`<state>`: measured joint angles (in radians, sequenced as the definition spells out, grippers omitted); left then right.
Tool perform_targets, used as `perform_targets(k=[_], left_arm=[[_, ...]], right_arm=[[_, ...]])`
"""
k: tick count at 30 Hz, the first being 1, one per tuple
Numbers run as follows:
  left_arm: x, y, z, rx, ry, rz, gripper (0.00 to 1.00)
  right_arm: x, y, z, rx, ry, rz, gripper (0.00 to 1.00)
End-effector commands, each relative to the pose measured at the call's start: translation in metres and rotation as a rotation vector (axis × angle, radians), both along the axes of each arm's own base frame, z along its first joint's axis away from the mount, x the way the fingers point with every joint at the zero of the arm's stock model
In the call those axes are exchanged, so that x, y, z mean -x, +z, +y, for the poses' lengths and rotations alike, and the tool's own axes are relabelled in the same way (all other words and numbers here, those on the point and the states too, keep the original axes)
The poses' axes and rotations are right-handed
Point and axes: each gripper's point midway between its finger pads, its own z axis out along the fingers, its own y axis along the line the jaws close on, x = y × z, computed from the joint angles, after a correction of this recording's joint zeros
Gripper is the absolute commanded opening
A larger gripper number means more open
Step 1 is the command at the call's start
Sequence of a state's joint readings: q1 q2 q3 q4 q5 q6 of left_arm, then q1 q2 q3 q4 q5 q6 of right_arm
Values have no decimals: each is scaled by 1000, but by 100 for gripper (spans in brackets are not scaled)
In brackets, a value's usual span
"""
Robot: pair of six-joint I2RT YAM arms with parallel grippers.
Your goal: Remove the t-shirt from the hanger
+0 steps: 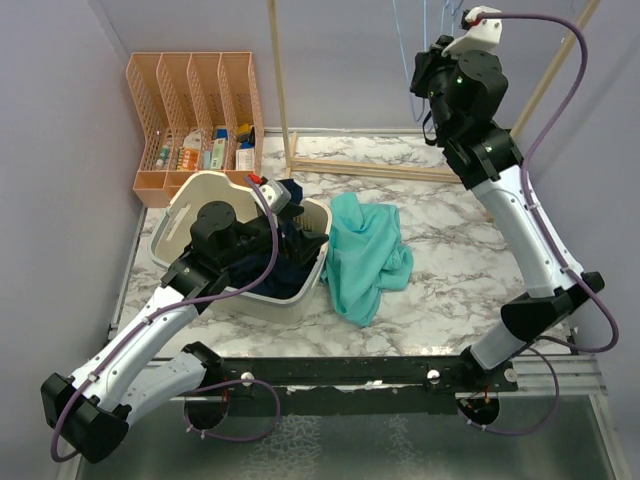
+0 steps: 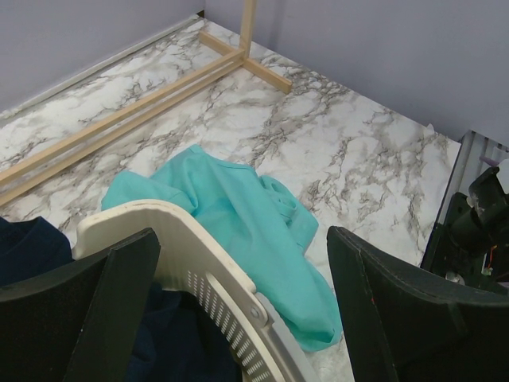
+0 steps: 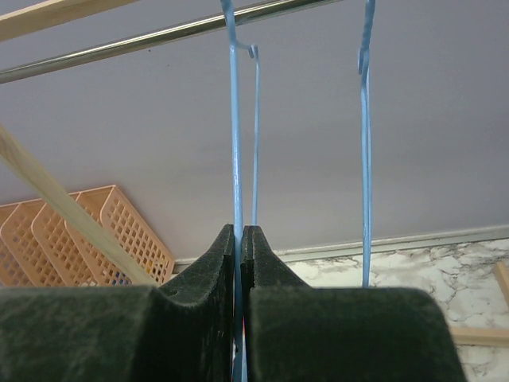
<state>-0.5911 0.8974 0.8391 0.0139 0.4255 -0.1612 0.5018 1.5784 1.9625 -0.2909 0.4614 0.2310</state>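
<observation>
The teal t-shirt already lies off the blue hanger on the table, so my right gripper should next move down slightly, open below the metal bar [image 3: 143,36], and let go of the hanger's wire.
The teal t-shirt [image 1: 365,255] lies crumpled on the marble table, right of the white basket [image 1: 188,205]; it also shows in the left wrist view [image 2: 246,231]. The blue wire hanger [image 3: 236,127] hangs bare from the metal rail [image 3: 143,36], and my right gripper [image 3: 239,239] is shut on its wire, raised at the back right [image 1: 430,75]. My left gripper [image 2: 242,318] is open and empty over the basket's rim [image 2: 199,263], above dark navy clothes [image 1: 290,262].
A wooden rack frame [image 1: 350,165] stands at the back with its base bars on the table. An orange divided organiser [image 1: 195,115] with bottles stands at the back left. A second blue wire [image 3: 366,151] hangs right of my right gripper.
</observation>
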Motion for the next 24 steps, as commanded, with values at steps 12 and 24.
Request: perform_targets(k=[12, 24], left_arm=[[1, 4, 1, 6, 2, -23, 88], [1, 5, -18, -26, -103, 14, 88]], right_arm=[[-23, -24, 11, 48, 2, 75, 9], [96, -57, 35, 89, 449, 149, 78]])
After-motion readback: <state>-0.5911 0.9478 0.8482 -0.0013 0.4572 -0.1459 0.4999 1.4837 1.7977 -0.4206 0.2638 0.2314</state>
